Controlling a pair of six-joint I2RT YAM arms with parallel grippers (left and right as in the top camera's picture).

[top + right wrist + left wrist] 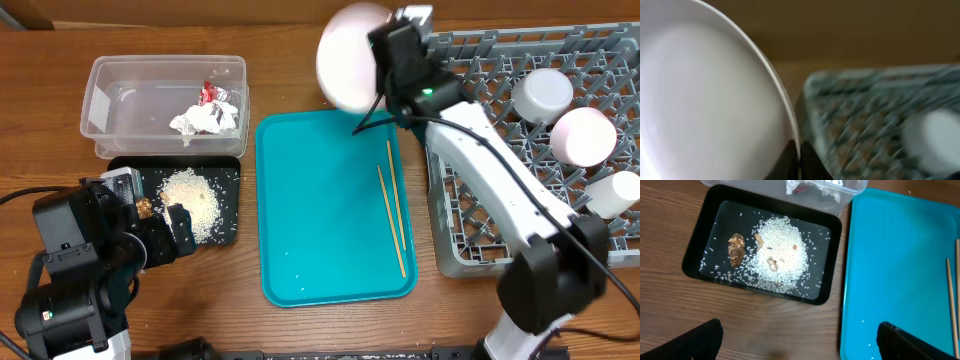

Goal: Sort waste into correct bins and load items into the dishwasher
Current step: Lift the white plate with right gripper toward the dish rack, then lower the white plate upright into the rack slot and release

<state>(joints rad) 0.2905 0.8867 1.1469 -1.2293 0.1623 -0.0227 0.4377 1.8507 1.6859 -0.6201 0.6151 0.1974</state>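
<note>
The right gripper carries the plate over the rack's empty far slots (490, 74) (876, 112) beside the bowls next, then turns it upright and lowers it in.
My right gripper (382, 62) is shut on the rim of a pale-pink flat plate (348, 55) and holds it on edge in the air left of the grey dish rack (470, 215); the wrist view shows the plate (710, 100) pinched between the fingers (799, 162), blurred. Two bowls (543, 92) (583, 135) sit upside down in the rack. Two chopsticks (392, 210) lie on the teal tray (320, 220). The clear tub (110, 100) holds the napkin (205, 120) and foil wrapper (208, 94). The black tray (705, 240) holds rice (777, 255) and a brown lump (736, 249). My left gripper (797, 342) is open over the black tray.
A white cup-like item (612, 193) lies at the rack's right edge. Loose rice grains dot the teal tray's lower left (863, 321). The wooden table (40, 180) runs round everything.
</note>
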